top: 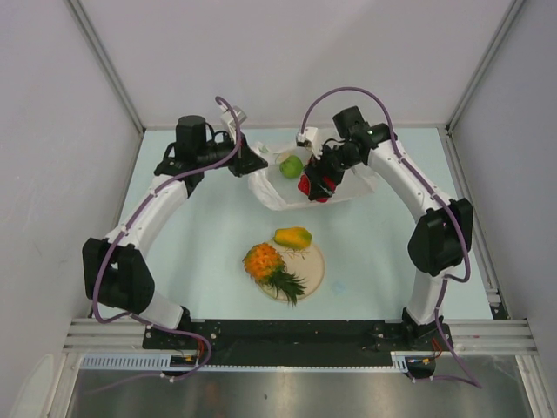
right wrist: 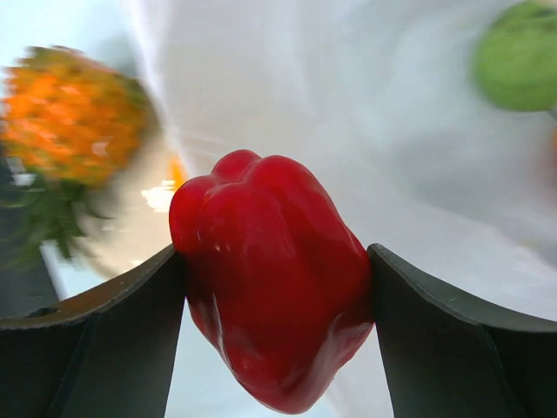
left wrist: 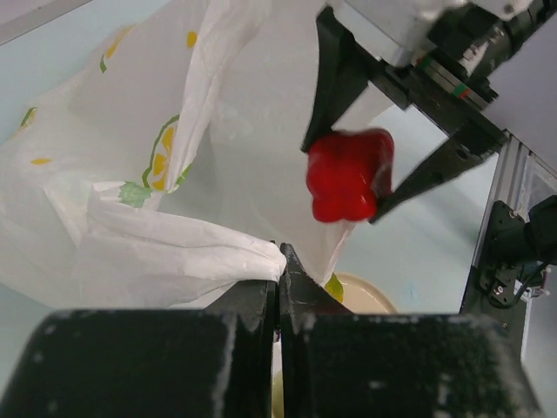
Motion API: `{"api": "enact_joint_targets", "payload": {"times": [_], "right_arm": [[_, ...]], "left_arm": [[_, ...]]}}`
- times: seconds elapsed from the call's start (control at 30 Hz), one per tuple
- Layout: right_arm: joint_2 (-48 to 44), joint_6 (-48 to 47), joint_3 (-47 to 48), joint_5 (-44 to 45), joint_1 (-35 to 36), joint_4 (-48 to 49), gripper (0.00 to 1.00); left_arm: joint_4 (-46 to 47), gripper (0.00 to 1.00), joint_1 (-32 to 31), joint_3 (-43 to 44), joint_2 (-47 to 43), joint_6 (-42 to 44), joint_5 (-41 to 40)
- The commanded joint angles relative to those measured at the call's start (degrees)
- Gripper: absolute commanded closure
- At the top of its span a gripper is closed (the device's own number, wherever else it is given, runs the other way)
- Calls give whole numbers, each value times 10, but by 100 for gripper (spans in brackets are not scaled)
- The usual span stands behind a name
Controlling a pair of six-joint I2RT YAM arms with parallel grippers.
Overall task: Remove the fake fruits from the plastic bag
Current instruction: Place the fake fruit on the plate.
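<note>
The red piece goes back and down with my right gripper next, over the bare patch the plate still has beside the orange pineapple, for release there.
My right gripper is shut on the glossy red piece and holds it above the plastic bag; the red piece also shows in the left wrist view. My left gripper is shut on the bag's edge, pinched between its closed jaws. The round green piece lies in the bag's mouth and shows in the right wrist view. The orange pineapple and the yellow-orange mango shape lie on the beige plate.
The plate sits in the middle of the pale table, nearer the arm bases than the bag. White walls stand behind and at both sides. A metal rail runs along the near edge.
</note>
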Motion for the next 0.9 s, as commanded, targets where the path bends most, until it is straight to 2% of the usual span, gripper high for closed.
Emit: {"api": "enact_joint_targets", "payload": {"times": [0.0, 0.2, 0.33, 0.53, 0.67, 0.87], "right_arm": [[-55, 97, -44, -95, 23, -56, 46], [-105, 117, -188, -108, 43, -63, 47], [-125, 104, -241, -87, 66, -62, 48], [-108, 133, -263, -61, 107, -5, 48], [-81, 195, -263, -45, 126, 49, 48], [-33, 248, -263, 31, 170, 104, 44]], "left_arm": [[25, 100, -3, 27, 2, -16, -2], [15, 100, -15, 24, -4, -9, -3], [4, 99, -19, 10, -11, 6, -9], [4, 100, -20, 1, -13, 1, -6], [3, 99, -20, -7, -21, 3, -6], [3, 99, -19, -30, -43, 6, -8]]}}
